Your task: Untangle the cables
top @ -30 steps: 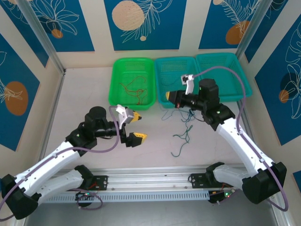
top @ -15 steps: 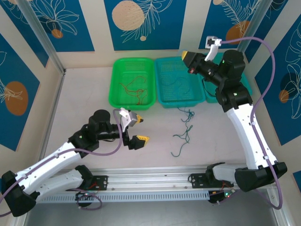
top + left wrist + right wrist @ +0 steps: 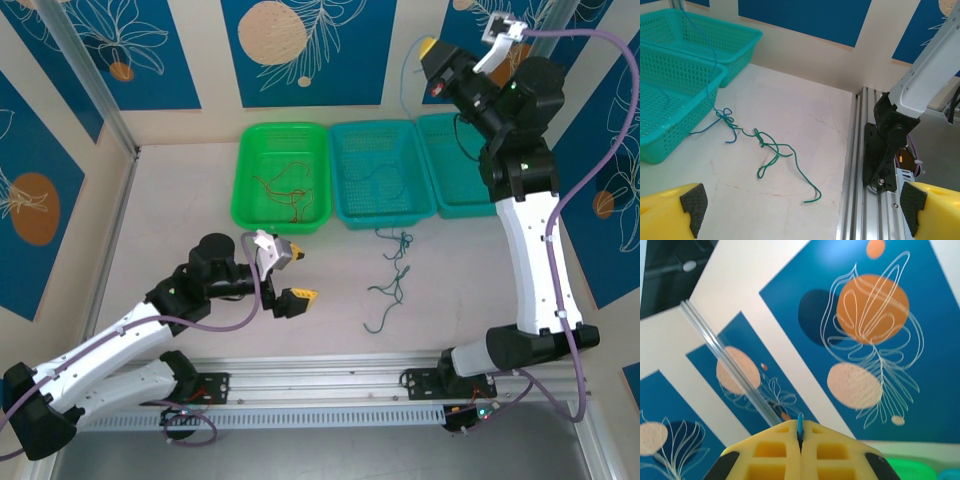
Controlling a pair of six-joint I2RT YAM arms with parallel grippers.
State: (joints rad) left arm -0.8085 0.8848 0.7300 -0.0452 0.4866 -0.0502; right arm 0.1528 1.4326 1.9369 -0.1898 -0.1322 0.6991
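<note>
My right gripper lowers and tips downward next over the middle teal basket below it, to release the blue cable [image 3: 403,85] where a piece of the blue cable rests.
My right gripper [image 3: 428,48] is raised high at the back right, shut on the blue cable [image 3: 403,85]. In the right wrist view the cable's tip [image 3: 800,424] pokes out between the closed yellow fingers [image 3: 765,450]. The blue cable [image 3: 715,65] hangs down across the middle teal basket [image 3: 345,205] to a knot [image 3: 725,117] with the green cable [image 3: 388,290], which lies on the table in front of the basket. A red cable [image 3: 283,190] lies in the green basket [image 3: 245,205]. My left gripper [image 3: 290,275] is open, low and left of the green cable [image 3: 785,155].
A second teal basket [image 3: 470,205] stands at the back right. An aluminium rail [image 3: 330,380] runs along the near table edge, with the right arm's base [image 3: 890,145] on it. Patterned blue wall panels enclose the table.
The right arm has risen from above the front of the middle teal basket to high at the back right, drawing the blue cable up. The left gripper has shifted slightly.
</note>
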